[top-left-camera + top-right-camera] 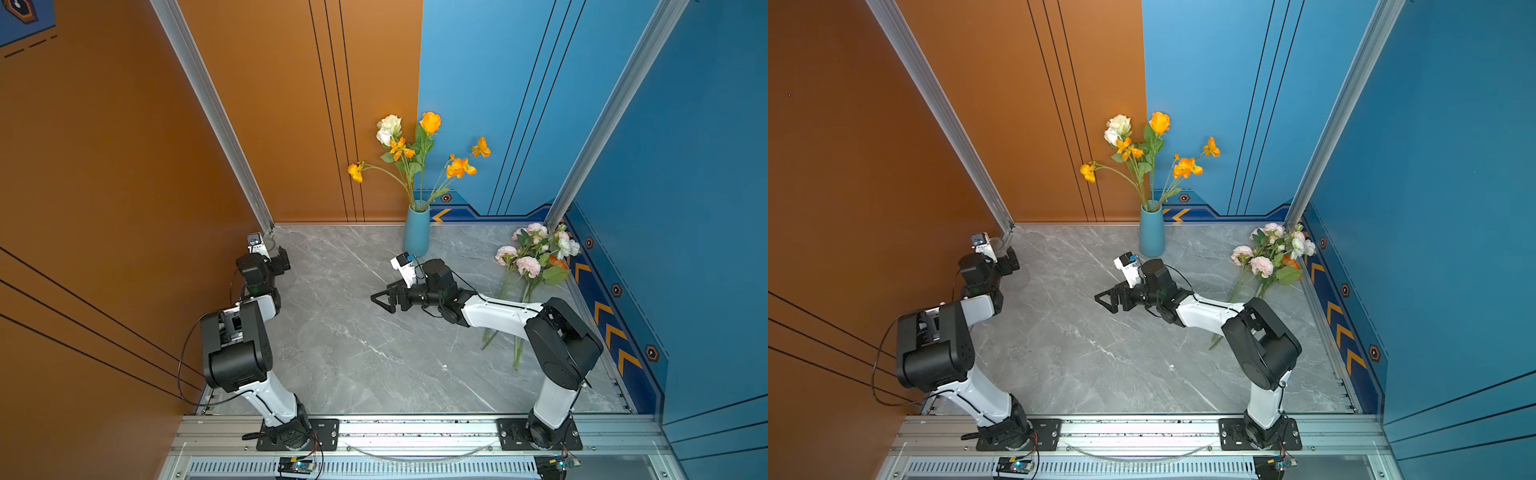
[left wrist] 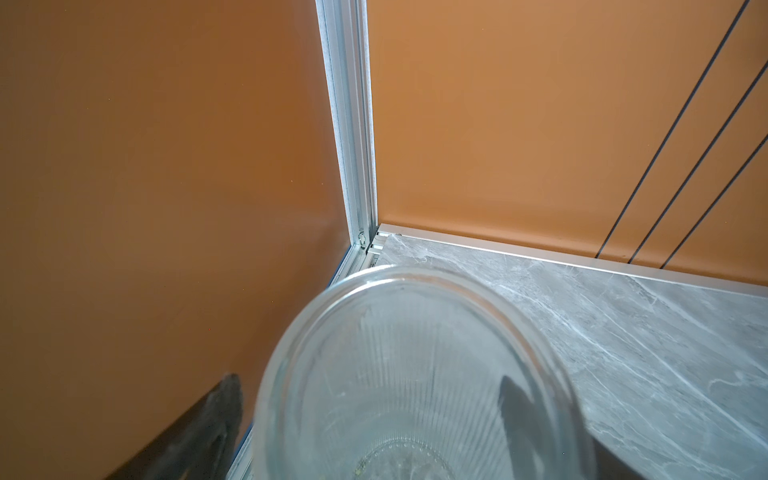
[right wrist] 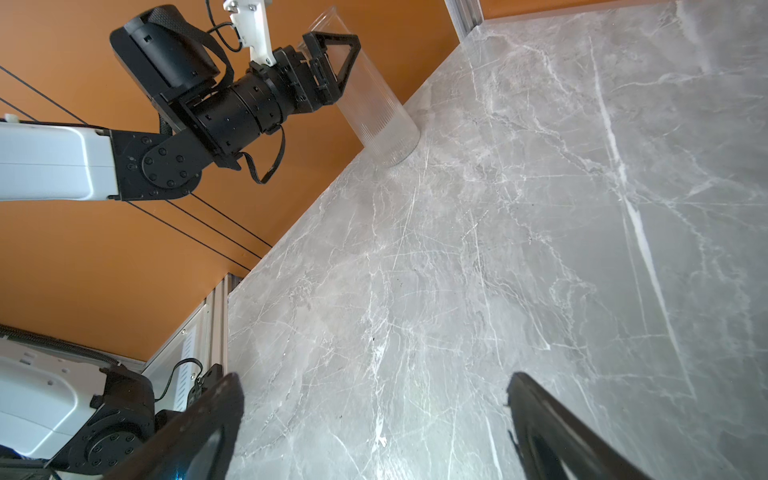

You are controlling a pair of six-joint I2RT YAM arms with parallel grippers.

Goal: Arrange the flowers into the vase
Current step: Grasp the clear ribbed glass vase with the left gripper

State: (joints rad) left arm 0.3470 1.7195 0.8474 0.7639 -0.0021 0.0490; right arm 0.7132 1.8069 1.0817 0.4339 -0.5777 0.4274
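Note:
I will next keep my left gripper almost where it is and close both fingers on the glass vase's ribbed side (image 1: pixel 1000 246) (image 2: pixel 412 384), because the vase already stands between them.
The flowers (image 1: pixel 536 257) (image 1: pixel 1273 253), a bunch with pale pink, white and orange blossoms, lie at the table's far right, their stems running under my right forearm. A clear ribbed glass vase (image 2: pixel 415 374) (image 3: pixel 378 116) stands upright in the far left corner. My left gripper (image 1: pixel 282 259) (image 1: pixel 1011 259) (image 2: pixel 370 399) (image 3: pixel 332 54) is open, its jaws standing wide on either side of this vase. My right gripper (image 1: pixel 384 295) (image 1: pixel 1108 295) (image 3: pixel 374 390) is open and empty above the middle of the table, pointing left.
A blue vase (image 1: pixel 416 230) (image 1: pixel 1152 232) stands at the back centre with orange and white flowers (image 1: pixel 415 153) in it, just behind my right wrist. Orange walls close the left and back left, blue walls the right. The grey marble table (image 1: pixel 374 353) has a metal rail along its front.

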